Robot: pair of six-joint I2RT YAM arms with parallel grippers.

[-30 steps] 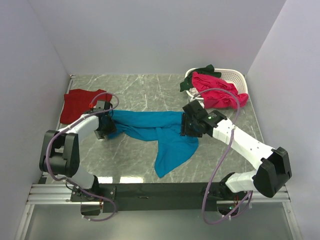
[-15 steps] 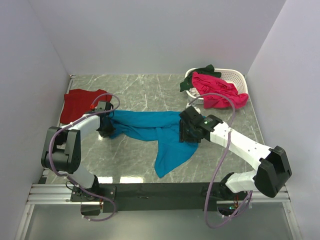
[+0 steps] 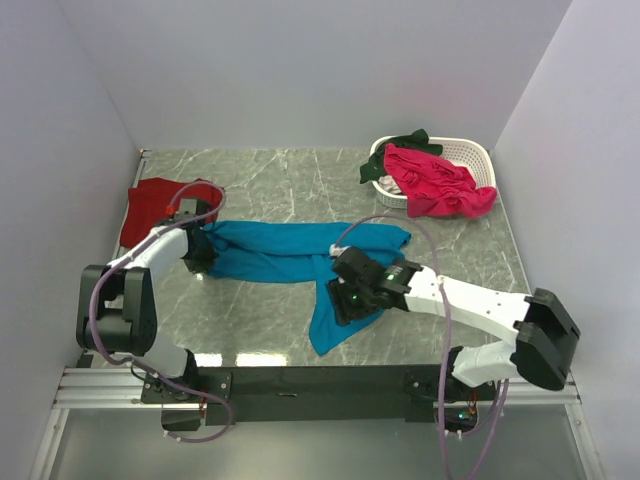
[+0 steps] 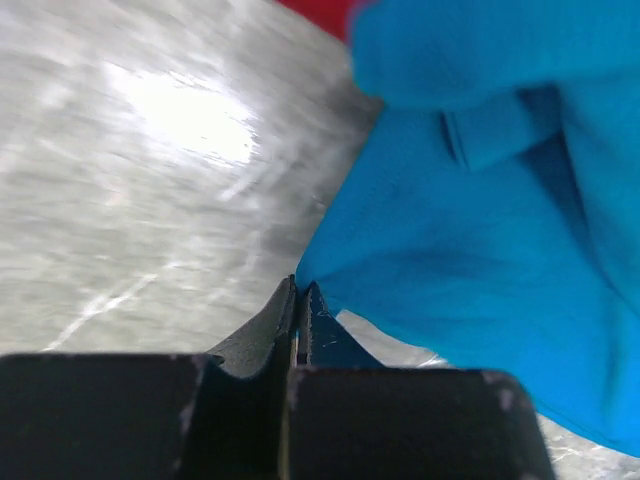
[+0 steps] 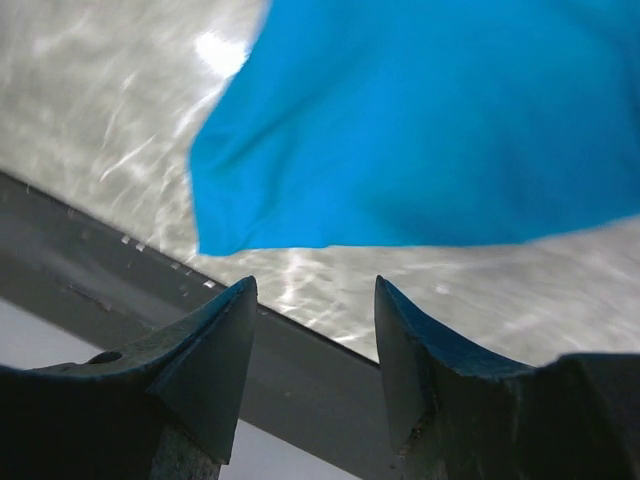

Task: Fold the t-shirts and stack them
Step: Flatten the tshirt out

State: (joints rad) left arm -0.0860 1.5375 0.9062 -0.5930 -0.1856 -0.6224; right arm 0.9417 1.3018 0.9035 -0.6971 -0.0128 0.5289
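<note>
My right gripper moves back and down onto the near corner of the t-shirt's tail next. That corner lies below it and to its left in the top view.
A teal-blue t-shirt (image 3: 280, 250) lies stretched across the middle of the marble table, with a tail hanging toward the near edge. At its left end my left gripper (image 3: 200, 258) is shut; in the left wrist view the closed gripper (image 4: 300, 285) pinches the edge of the teal cloth (image 4: 480, 250). My right gripper (image 3: 343, 303) hovers open over the shirt's lower tail. In the right wrist view the right gripper (image 5: 315, 290) holds nothing, and the teal cloth (image 5: 420, 130) lies just beyond the tips. A dark red t-shirt (image 3: 155, 205) lies flat at the far left.
A white slatted basket (image 3: 470, 155) stands at the back right, a bright pink t-shirt (image 3: 435, 185) spilling over its front and a dark green one (image 3: 395, 145) over its left rim. The dark frame rail (image 3: 320, 380) runs along the table's near edge.
My left gripper has shut on the teal shirt's left end and shifted it slightly left. My right arm has moved from the shirt's right part down to its lower tail.
</note>
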